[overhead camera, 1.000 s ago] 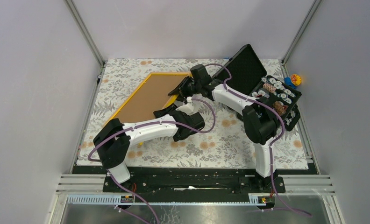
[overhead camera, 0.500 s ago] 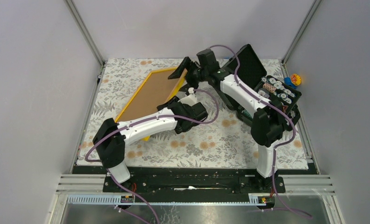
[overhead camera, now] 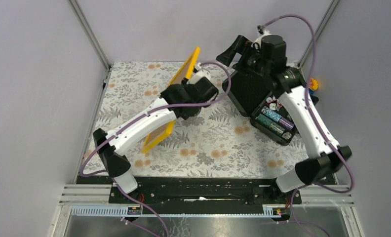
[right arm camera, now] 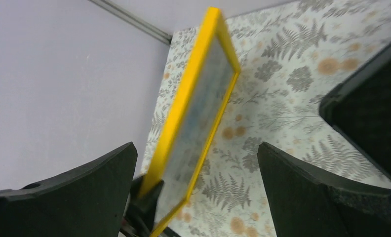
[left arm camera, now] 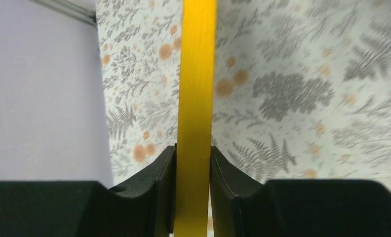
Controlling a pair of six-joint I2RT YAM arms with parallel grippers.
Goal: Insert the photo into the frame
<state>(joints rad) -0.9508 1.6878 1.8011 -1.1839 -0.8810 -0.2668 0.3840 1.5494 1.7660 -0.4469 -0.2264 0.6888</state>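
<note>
Next, my left gripper will lower, swinging left in the top view, to release the frame flat upon the floral mat, since the frame still stands tilted up.
The yellow frame (overhead camera: 189, 68) stands tilted up on its edge above the floral mat. My left gripper (overhead camera: 183, 92) is shut on its rim. In the left wrist view the frame's edge (left arm camera: 196, 74) runs straight up between the two closed jaws of the left gripper (left arm camera: 192, 182). My right gripper (overhead camera: 243, 47) hangs high at the back right, open and holding nothing. In its own view the right gripper (right arm camera: 197, 148) looks onto the frame (right arm camera: 183, 113), whose inner face (right arm camera: 203, 106) is a blurred blue-grey. I cannot tell whether that face is the photo.
An open black case (overhead camera: 255, 94) with stacks of coloured poker chips (overhead camera: 275, 123) lies right of the frame, below the right gripper. Its edge (right arm camera: 371, 108) shows in the right wrist view. The floral mat (overhead camera: 218, 148) covers the table. Grey walls close in on both sides.
The left arm has swung the frame from lying flat, brown back up, to standing on edge. The right gripper has let go of the frame, opened wide and risen to the back right.
</note>
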